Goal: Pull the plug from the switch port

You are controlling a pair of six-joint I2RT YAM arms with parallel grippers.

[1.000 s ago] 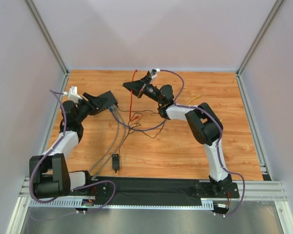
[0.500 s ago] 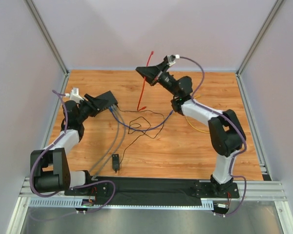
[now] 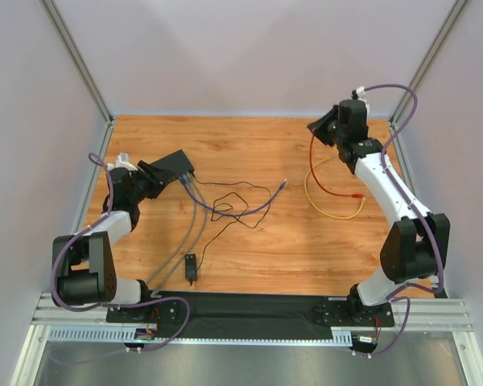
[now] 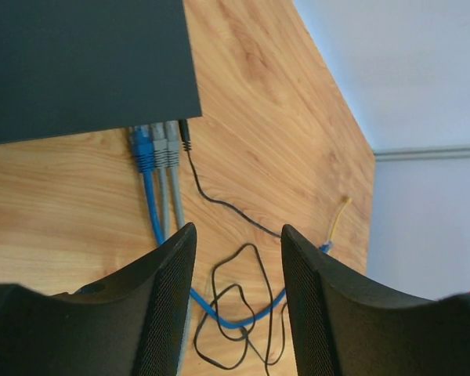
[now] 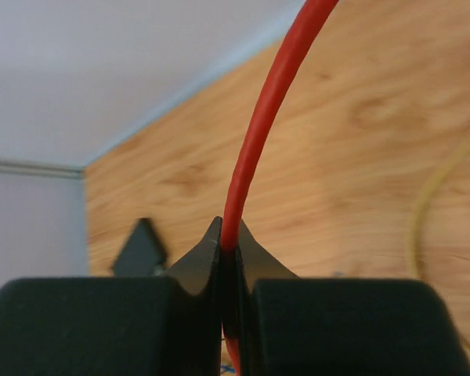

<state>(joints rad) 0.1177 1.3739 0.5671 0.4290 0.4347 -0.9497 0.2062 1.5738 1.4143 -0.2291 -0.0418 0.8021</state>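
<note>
I should next move my right gripper down and back toward the yellow cable's bend [image 3: 308,173] [image 5: 424,197], which is below and back from the gripper. There I will release the red cable, which is still held above the table.
The black switch [image 3: 177,164] lies at the back left of the table. It fills the top left of the left wrist view [image 4: 78,63], with a blue plug [image 4: 143,153], grey plugs [image 4: 166,149] and a thin black plug [image 4: 186,137] in its ports. My left gripper [image 3: 150,174] is open and empty beside the switch; its jaws [image 4: 236,235] stand apart over the cables. My right gripper [image 3: 322,130] is far right at the back, shut on a red cable [image 5: 274,94], clear of the switch. The red cable [image 3: 322,177] hangs in the air, its plug end [image 3: 358,195] free above the table.
A yellow cable loop [image 3: 330,211] lies under the right arm. A blue cable's loose end [image 3: 283,185] and a tangle of thin black wire [image 3: 233,205] lie mid-table. A small black adapter block [image 3: 191,266] sits near the front. Grey cables [image 3: 185,229] run from the switch to the front.
My right arm has swung from the middle back to the far right, carrying the red cable with it. The left arm and the switch have hardly moved.
</note>
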